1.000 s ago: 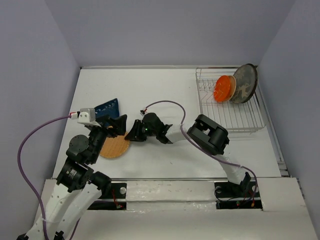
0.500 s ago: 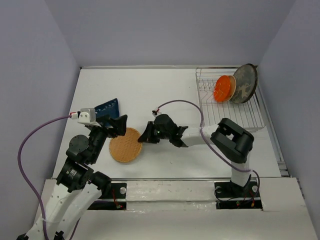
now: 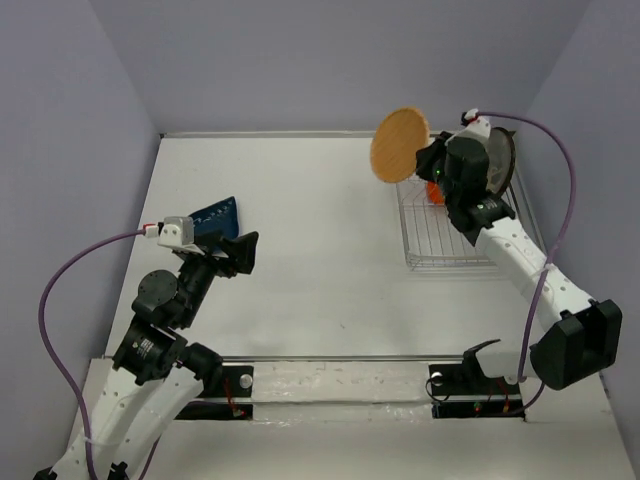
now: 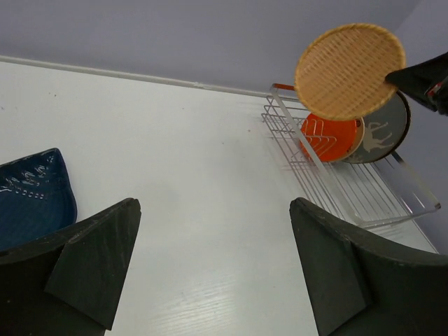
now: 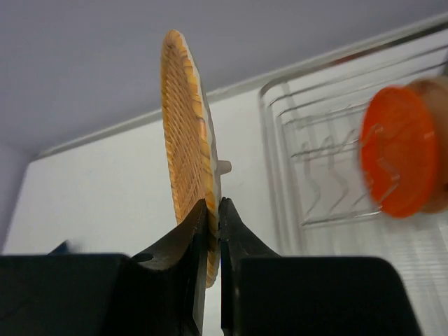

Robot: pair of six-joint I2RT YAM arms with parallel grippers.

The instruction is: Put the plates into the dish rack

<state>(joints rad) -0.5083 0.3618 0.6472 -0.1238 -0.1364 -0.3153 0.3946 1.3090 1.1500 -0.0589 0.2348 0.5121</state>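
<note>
The empty slots beside the orange-red plate are below my right gripper. My right gripper will turn next, lower the tan plate (image 3: 400,145) into those slots and let go of it.
My right gripper (image 3: 430,160) (image 5: 213,206) is shut on the rim of the tan waffle-textured plate (image 3: 400,145) (image 5: 185,133) (image 4: 348,70). It holds the plate on edge in the air above the left end of the dish rack (image 3: 455,235) (image 4: 364,196) (image 5: 315,182). An orange-red plate (image 4: 329,136) (image 5: 399,157) and the grey deer plate (image 3: 498,160) (image 4: 381,133) stand in the rack's far end. The dark blue leaf-shaped plate (image 3: 215,215) (image 4: 31,199) lies on the table at the left. Beside it my left gripper (image 3: 240,255) (image 4: 213,210) hangs open and holds nothing.
The white table (image 3: 320,260) is walled in by purple panels at the back and both sides. A purple cable (image 3: 60,290) loops off the left arm, and another (image 3: 560,200) runs along the right arm over the rack's right side.
The right arm has lifted the tan plate off the table near the left gripper and swung it up and right, to above the rack. The left arm has stayed put.
</note>
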